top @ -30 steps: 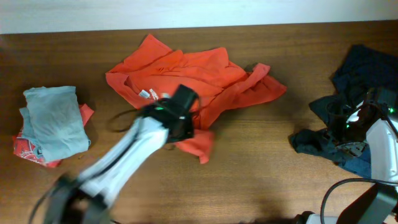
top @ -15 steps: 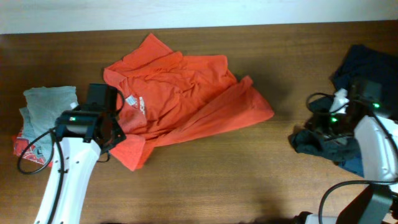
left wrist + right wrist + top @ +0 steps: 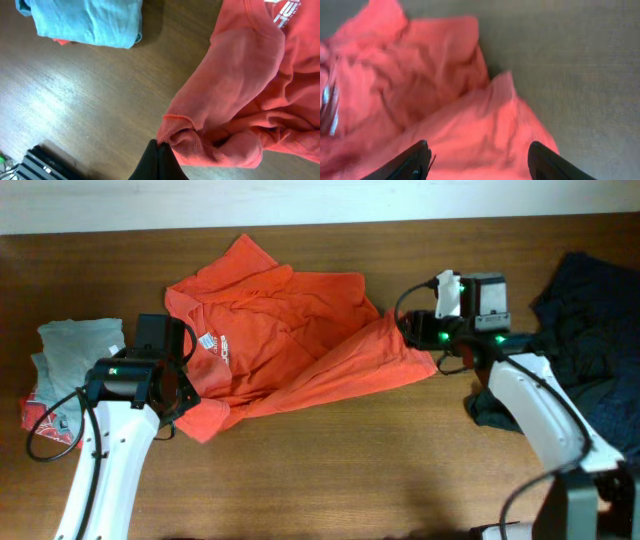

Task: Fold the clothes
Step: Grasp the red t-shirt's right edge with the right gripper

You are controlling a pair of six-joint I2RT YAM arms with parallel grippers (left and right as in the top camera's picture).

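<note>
Next, my right gripper lowers its open fingers down and slightly left in the overhead view, since the shirt's end nearest the navy garment lies that way.
The orange-red T-shirt lies crumpled across the middle of the table, its white lettering near the left. My left gripper is shut on the shirt's lower left sleeve edge; in the left wrist view the closed jaws pinch bunched orange fabric. My right gripper is open over the shirt's right edge; in the right wrist view its fingers spread wide above the orange cloth. A dark navy garment lies at the far right.
A folded pile with a grey-blue garment on top of red cloth sits at the left edge; it also shows in the left wrist view. Bare wooden table runs along the front.
My right arm has swung left from the navy garment to the shirt's right edge. My left gripper has moved over to the left, holding the sleeve; the shirt lies slightly flatter.
</note>
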